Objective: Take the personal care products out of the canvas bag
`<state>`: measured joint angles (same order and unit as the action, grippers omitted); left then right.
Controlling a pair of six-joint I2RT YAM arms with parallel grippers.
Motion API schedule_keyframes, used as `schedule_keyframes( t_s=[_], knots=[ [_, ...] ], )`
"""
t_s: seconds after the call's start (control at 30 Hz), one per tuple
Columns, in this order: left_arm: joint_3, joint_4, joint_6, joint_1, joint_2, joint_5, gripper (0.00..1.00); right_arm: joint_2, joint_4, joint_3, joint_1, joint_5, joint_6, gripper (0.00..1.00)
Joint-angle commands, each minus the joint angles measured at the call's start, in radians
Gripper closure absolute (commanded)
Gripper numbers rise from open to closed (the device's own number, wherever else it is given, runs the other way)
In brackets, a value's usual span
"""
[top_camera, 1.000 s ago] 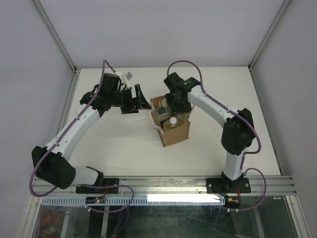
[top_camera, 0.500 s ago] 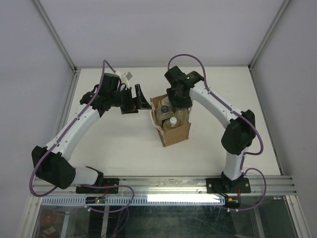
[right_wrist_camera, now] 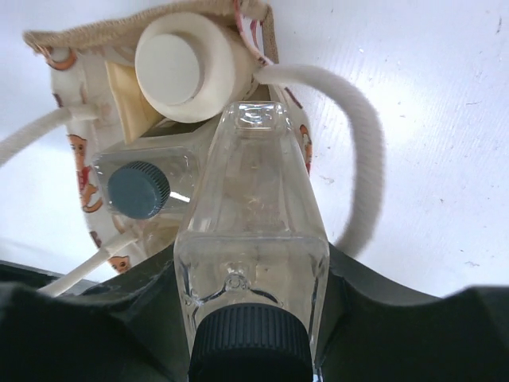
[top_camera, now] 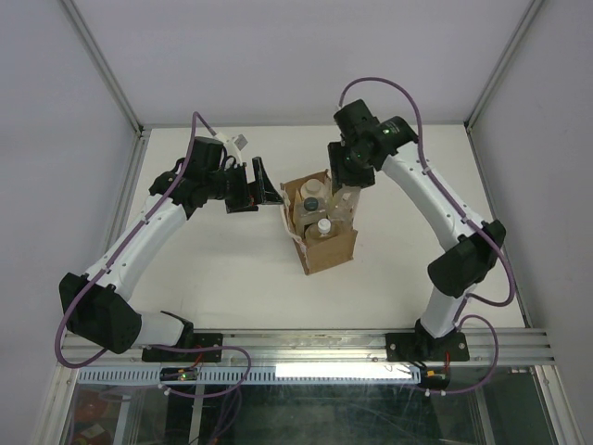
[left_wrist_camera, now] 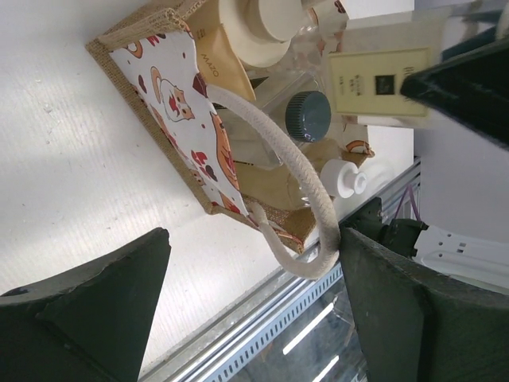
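Observation:
My right gripper carries the bottle over next, lowers and releases it. Bare table beside the bag lies below my right gripper, to its right in the top view.
The canvas bag [top_camera: 330, 250] stands mid-table; its patterned side panel [left_wrist_camera: 191, 119] shows in the left wrist view. My right gripper [top_camera: 349, 172] is shut on a clear squarish bottle [right_wrist_camera: 254, 215] with a black cap [right_wrist_camera: 250, 344] and holds it above the bag's right rim. Inside the bag stand a wide whitish bottle [right_wrist_camera: 184, 68], a clear bottle with a dark cap [right_wrist_camera: 139, 189] and a slim amber bottle with a white cap [left_wrist_camera: 346, 178]. My left gripper [top_camera: 256, 185] is open just left of the bag, and a cream handle [left_wrist_camera: 306, 199] loops against one finger.
The bag's other cream handle [right_wrist_camera: 362, 159] arches up in the air from the bag's right rim. Metal frame rails [top_camera: 306, 343] run along the near edge. Grey walls enclose the table.
My right gripper has risen and shifted back-right, lifting the clear black-capped bottle up out of the bag. The left arm and the bag have not moved.

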<state>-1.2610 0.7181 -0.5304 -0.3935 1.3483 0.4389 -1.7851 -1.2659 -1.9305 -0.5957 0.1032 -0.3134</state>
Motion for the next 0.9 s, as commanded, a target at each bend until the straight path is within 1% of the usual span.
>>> schedule_keyframes(
  t_s=[0.0, 0.37, 0.5, 0.6, 0.67, 0.73, 0.8, 0.87],
  knots=[
    [-0.040, -0.016, 0.017, -0.005, 0.000, -0.008, 0.14, 0.145, 0.120, -0.111, 0.066, -0.122, -0.044, 1.00],
    [-0.044, -0.016, 0.018, -0.005, -0.003, -0.009, 0.13, 0.267, 0.244, -0.074, 0.256, -0.438, -0.115, 1.00],
    [-0.047, -0.016, 0.017, -0.006, -0.002, -0.007, 0.13, 0.317, 0.350, -0.011, 0.357, -0.562, -0.171, 1.00],
    [-0.048, -0.016, 0.018, -0.005, -0.002, -0.008, 0.12, 0.362, 0.436, 0.040, 0.429, -0.615, -0.214, 1.00],
    [-0.046, -0.016, 0.020, -0.006, -0.004, -0.007, 0.12, 0.387, 0.475, 0.062, 0.469, -0.625, -0.235, 1.00],
    [-0.043, -0.016, 0.019, -0.005, -0.007, -0.006, 0.12, 0.410, 0.500, 0.075, 0.499, -0.604, -0.238, 1.00],
    [-0.040, -0.016, 0.020, -0.006, -0.012, -0.006, 0.12, 0.433, 0.512, 0.087, 0.517, -0.553, -0.224, 1.00],
    [-0.036, -0.016, 0.019, -0.006, -0.014, -0.006, 0.12, 0.461, 0.518, 0.112, 0.524, -0.469, -0.200, 1.00]
  ],
)
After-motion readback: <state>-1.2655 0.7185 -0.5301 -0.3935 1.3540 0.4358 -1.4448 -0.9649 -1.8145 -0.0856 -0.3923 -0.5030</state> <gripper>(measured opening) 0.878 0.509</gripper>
